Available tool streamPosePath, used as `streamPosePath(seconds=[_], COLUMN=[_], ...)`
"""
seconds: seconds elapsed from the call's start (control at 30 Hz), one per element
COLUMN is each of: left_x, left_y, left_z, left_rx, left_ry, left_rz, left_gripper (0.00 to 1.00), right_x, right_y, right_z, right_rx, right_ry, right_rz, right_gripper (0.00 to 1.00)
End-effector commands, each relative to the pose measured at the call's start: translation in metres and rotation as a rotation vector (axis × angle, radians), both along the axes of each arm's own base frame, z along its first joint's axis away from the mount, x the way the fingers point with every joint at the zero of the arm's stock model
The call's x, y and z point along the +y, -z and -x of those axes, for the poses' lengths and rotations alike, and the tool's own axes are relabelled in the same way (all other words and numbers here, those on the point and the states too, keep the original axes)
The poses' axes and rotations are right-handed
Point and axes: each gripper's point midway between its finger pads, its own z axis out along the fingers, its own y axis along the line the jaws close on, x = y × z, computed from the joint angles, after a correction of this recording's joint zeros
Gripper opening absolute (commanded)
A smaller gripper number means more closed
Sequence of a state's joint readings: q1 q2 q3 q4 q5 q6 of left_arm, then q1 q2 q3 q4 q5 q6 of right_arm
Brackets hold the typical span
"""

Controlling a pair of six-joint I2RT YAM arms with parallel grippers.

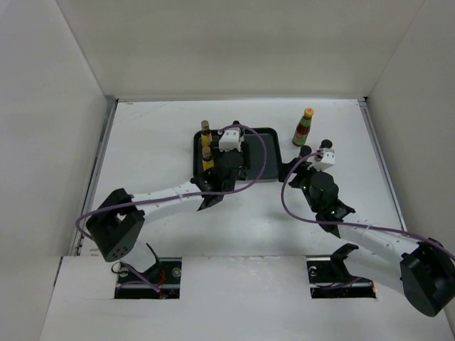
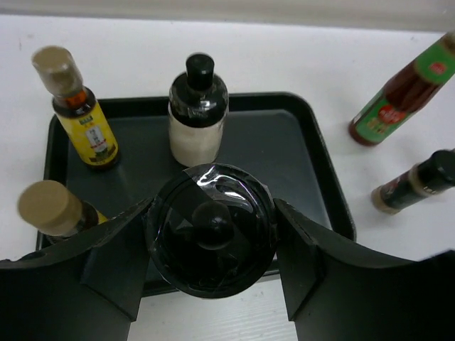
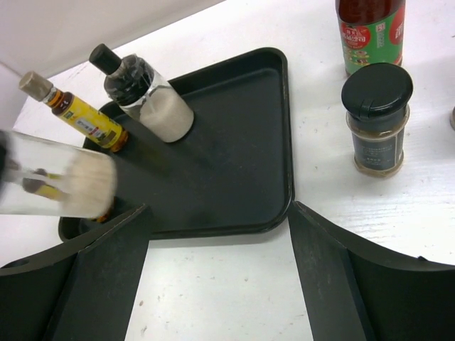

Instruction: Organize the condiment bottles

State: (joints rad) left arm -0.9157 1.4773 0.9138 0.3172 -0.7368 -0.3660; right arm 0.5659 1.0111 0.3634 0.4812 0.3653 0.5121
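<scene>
The stubby bottle in my left gripper still has its base in the air. I should next lower the bottle until it stands on the near part of the tray, in front of its twin, and let go.
My left gripper [image 1: 226,170] is shut on a stubby pale black-capped bottle [image 2: 211,227] over the near edge of the black tray [image 2: 277,149]; the bottle shows blurred in the right wrist view [image 3: 60,186]. A second stubby bottle [image 2: 197,114] and two slim yellow-labelled bottles [image 2: 79,110] [image 2: 51,208] stand on the tray. The red bottle [image 1: 303,128] and a dark jar [image 3: 377,117] stand on the table right of the tray. My right gripper [image 3: 220,277] is open and empty, low over the table at the tray's near right corner.
The tray [image 1: 259,149] lies mid-table, its right half bare. A second dark-capped jar [image 1: 328,144] stands just right of the first. White walls close in the table on the left, back and right.
</scene>
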Motion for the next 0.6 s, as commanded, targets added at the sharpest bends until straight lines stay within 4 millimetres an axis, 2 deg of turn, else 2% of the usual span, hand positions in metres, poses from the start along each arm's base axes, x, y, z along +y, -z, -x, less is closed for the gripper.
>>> streamPosePath(seconds=[0.0, 0.07, 0.23, 0.47, 0.57], left_x=[-0.012, -0.015, -0.019, -0.009, -0.011], left_y=[-0.033, -0.012, 0.034, 0.070, 0.076], left_z=[-0.019, -0.029, -0.038, -0.050, -0.047], left_rx=[-0.103, -0.078, -0.023, 0.016, 0.023], left_ry=[-0.005, -0.007, -0.019, -0.054, -0.048], left_rz=[0.121, 0.098, 0.034, -0.012, -0.022], left_gripper=[0.44, 0.44, 0.44, 0.45, 0.52], right_x=[-0.001, -0.002, -0.001, -0.001, -0.001], right_y=[-0.021, -0.021, -0.023, -0.023, -0.022], right_z=[-0.004, -0.004, -0.004, -0.004, -0.004], right_rx=[-0.062, -0.063, -0.066, -0.066, -0.062], right_ry=[0.019, 0.022, 0.021, 0.022, 0.018], right_rz=[-0.056, -0.056, -0.058, -0.058, -0.056], right_gripper=[0.84, 0.84, 0.84, 0.84, 0.84])
